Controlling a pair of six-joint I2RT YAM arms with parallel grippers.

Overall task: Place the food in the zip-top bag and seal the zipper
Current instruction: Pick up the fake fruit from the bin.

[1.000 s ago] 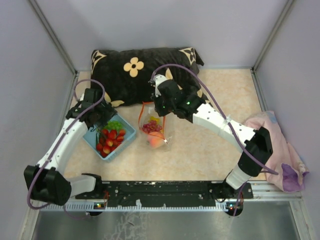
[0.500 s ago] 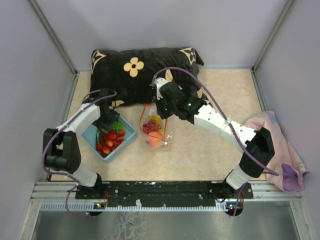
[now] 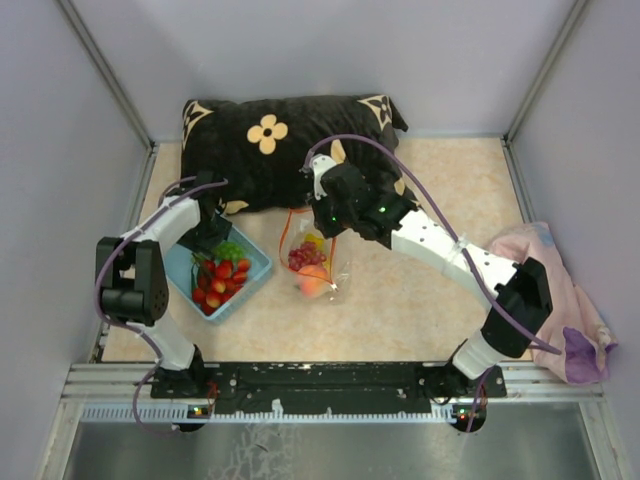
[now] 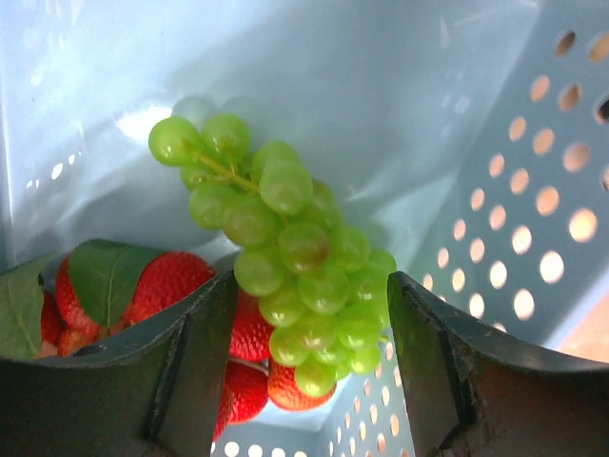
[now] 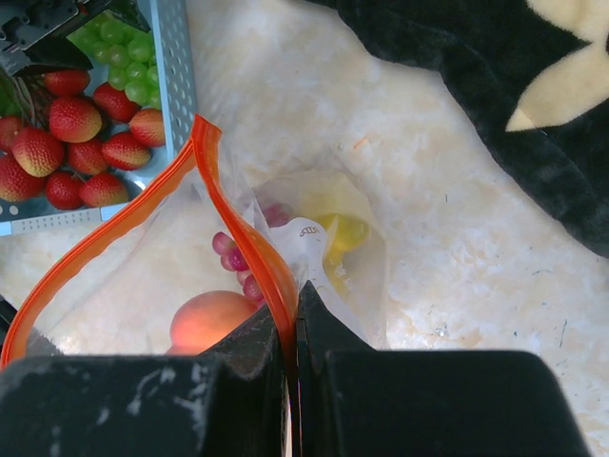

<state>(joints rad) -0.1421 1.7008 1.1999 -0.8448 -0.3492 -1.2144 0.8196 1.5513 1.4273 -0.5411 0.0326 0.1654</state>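
Observation:
The left gripper lowers slightly and closes on the green grapes' thick middle point(image 3: 231, 249) point(image 4: 314, 276) next, as the grapes lie just below it, between its open fingers.
The clear zip-top bag point(image 3: 315, 262) lies on the table with its mouth held up. My right gripper point(image 5: 292, 307) is shut on its orange zipper point(image 5: 228, 205) at one end. Inside the bag show an orange peach point(image 5: 211, 319), purple grapes point(image 5: 238, 257) and a yellow fruit point(image 5: 343, 233). More food sits in the light blue basket point(image 3: 255, 268): red strawberries point(image 3: 218, 280) and a bunch of green grapes point(image 4: 285, 248). My left gripper point(image 4: 312, 286) is low in the basket's far end, open, with a finger on each side of the green grapes.
A black pillow with cream flowers point(image 3: 270, 140) lies along the back, just behind the basket and the bag. A pink cloth point(image 3: 560, 290) is bunched against the right wall. Grey walls close in the table on three sides.
The left arm's gripper has gone down into the basket's far end, around the green grapes. The right gripper keeps its hold on the zipper, barely moved.

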